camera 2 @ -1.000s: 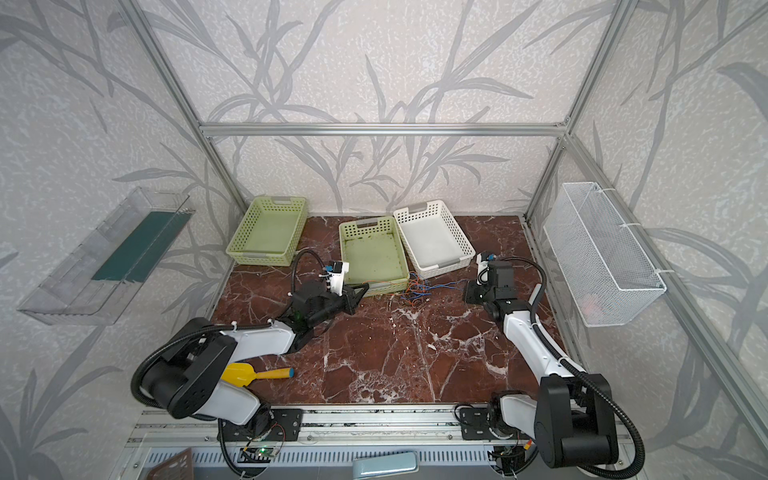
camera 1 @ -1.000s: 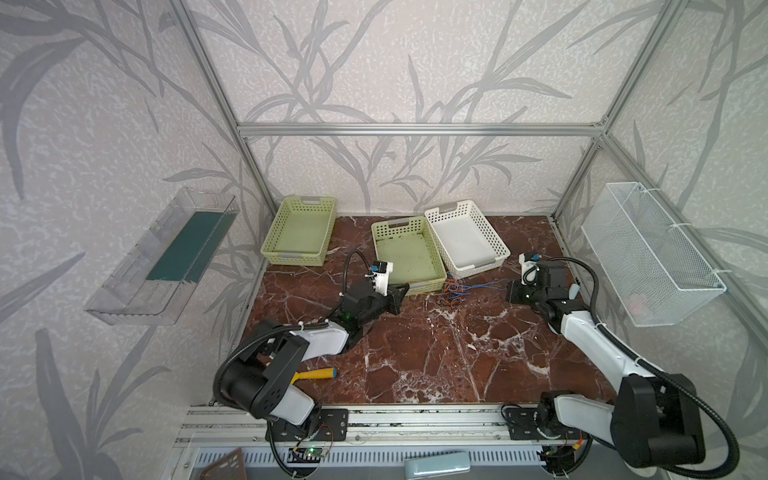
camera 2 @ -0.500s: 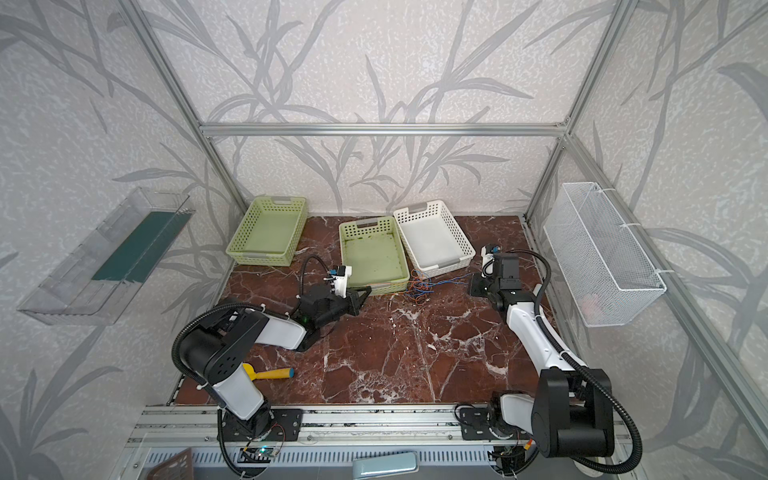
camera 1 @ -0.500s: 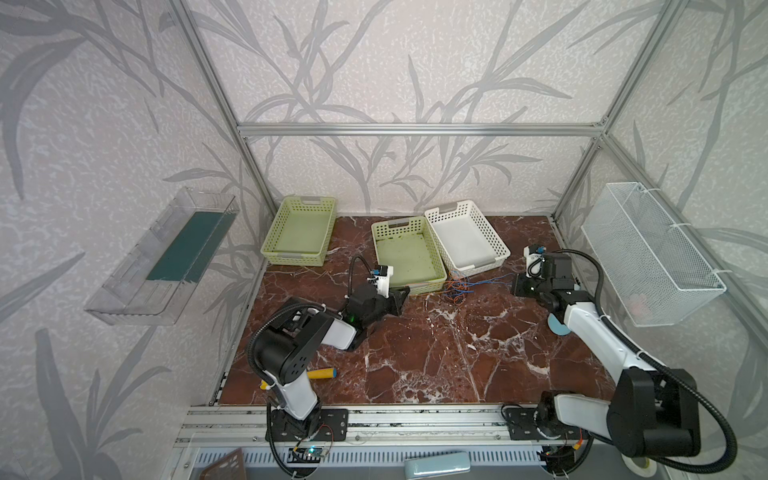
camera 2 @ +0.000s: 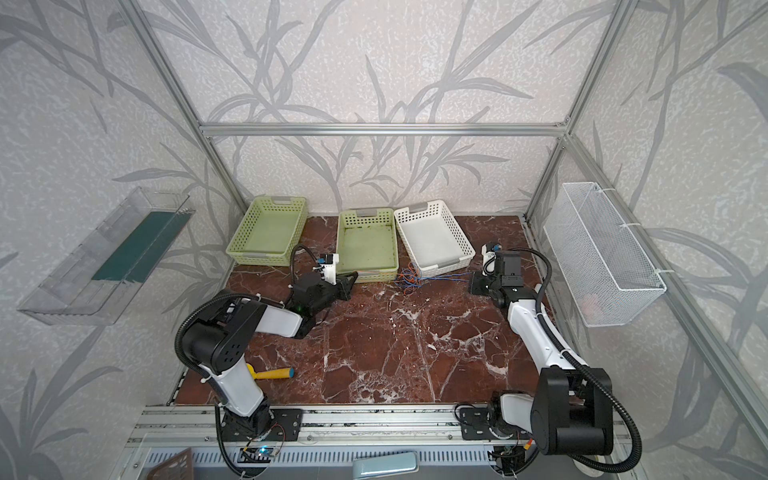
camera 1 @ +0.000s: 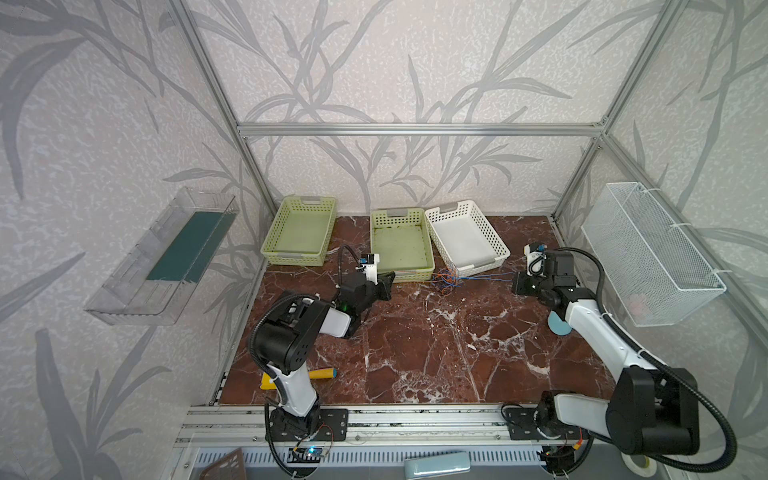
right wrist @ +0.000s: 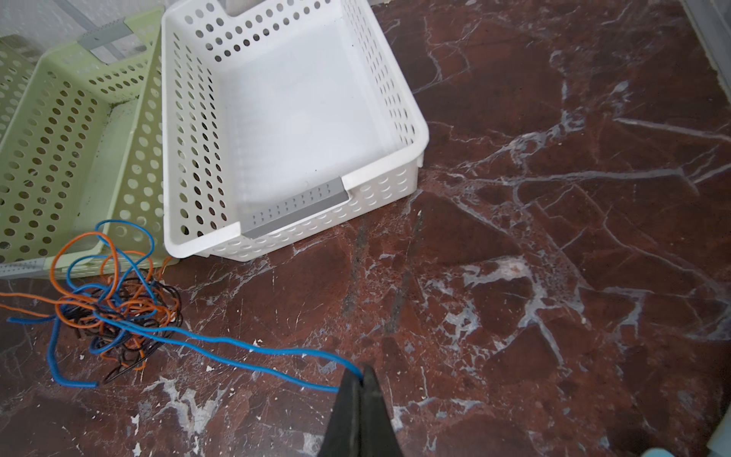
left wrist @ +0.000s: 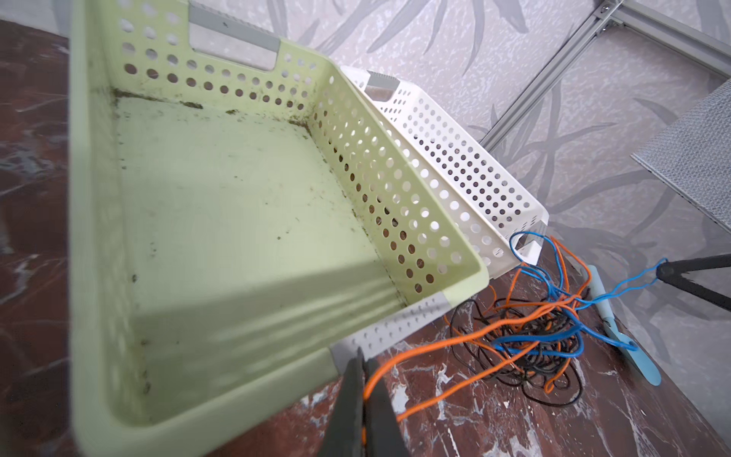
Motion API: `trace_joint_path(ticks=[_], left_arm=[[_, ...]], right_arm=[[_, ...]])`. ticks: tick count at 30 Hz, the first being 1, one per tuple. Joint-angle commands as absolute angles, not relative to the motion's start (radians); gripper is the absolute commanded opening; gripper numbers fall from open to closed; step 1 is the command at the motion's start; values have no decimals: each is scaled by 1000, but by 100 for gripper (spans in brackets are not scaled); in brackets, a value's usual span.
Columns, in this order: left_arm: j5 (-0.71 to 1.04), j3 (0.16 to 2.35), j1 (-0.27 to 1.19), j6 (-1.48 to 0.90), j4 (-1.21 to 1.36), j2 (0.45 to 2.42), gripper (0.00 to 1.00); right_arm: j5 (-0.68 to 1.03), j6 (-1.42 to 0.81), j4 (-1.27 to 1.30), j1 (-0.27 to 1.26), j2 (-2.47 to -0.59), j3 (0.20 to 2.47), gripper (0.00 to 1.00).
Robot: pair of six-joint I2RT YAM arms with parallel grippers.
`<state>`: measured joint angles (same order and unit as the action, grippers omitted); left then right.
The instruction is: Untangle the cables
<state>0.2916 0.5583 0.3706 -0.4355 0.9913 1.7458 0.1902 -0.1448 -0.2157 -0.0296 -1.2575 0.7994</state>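
Note:
My right gripper will pull the blue loop toward the wire basket and release it over bare marble, as the parts of the loop still run into the tangle (left wrist: 530, 332).
The cables (camera 1: 449, 279) (camera 2: 410, 276) are a tangle of orange, blue and dark strands lying on the marble in front of the gap between two baskets. My left gripper (left wrist: 364, 368) (camera 1: 388, 282) is shut on an orange cable (left wrist: 435, 344) that runs from the tangle (left wrist: 530, 332). My right gripper (right wrist: 362, 376) (camera 1: 517, 283) is shut on a loop of blue cable (right wrist: 257, 352), drawn out from the tangle (right wrist: 114, 312). The two grippers stand low on either side of the tangle, left one by the green basket's near corner.
A green basket (camera 1: 376, 245) and a white basket (camera 1: 496, 247) stand just behind the tangle, with another green basket (camera 1: 270, 245) at the far left. A yellow-handled tool (camera 1: 320, 374) and a light blue tool (camera 1: 559, 326) lie on the marble. A wire basket (camera 1: 648, 257) hangs on the right wall.
The left arm's elbow has swung up and inward, and its gripper has shifted slightly left. The right wrist has drawn back to the right. Both stay shut on their cables.

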Motion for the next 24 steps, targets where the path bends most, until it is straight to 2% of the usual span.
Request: trace_joint_path(ticks=[1,12,24], left_arm=[[193,528,356,-414,909,1661,0],[-65,446,350,-359,659,1396,0],[-151,364,336,-363,566,1265,0]], right_arm=[[135,-148,-239,-66,-1231,824,0],[123,-140,-265,-165,-1279,850,0],[144,-109,-264,-226,-1344,855,0]])
